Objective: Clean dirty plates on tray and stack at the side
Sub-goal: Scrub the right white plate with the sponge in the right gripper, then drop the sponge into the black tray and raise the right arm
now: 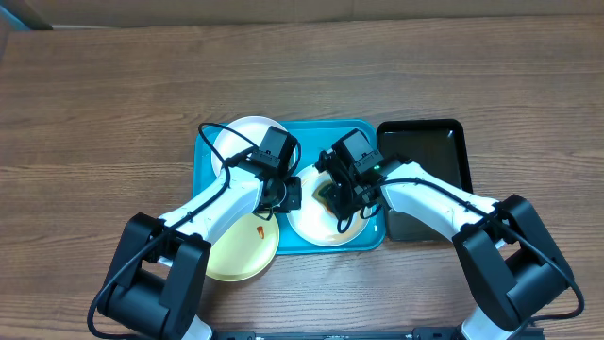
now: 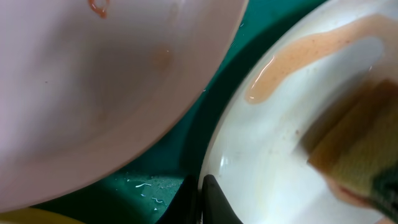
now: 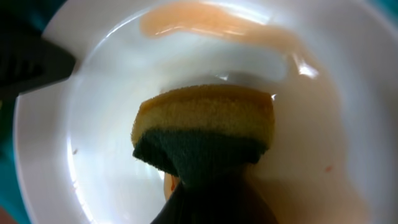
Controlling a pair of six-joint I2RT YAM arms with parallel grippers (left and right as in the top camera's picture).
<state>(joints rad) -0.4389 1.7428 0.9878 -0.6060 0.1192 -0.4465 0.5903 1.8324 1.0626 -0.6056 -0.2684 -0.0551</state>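
Note:
My right gripper has the sponge and will next lift it off the plate, carry it over the black tray and lower to release it inside, as the tray has room for it.
Two white dirty plates lie in the turquoise tray: one at the back left, one at the front right. The pale yellow-green plate overlaps the tray's front left edge and has an orange smear. My left gripper is shut on the left rim of the front white plate. My right gripper is shut on a yellow and green sponge and presses it on that plate. A wet orange smear runs along the plate's far side.
A smaller black tray stands right of the turquoise tray, touching it. The back white plate sits close to the left gripper's fingers. Brown wooden table lies all around.

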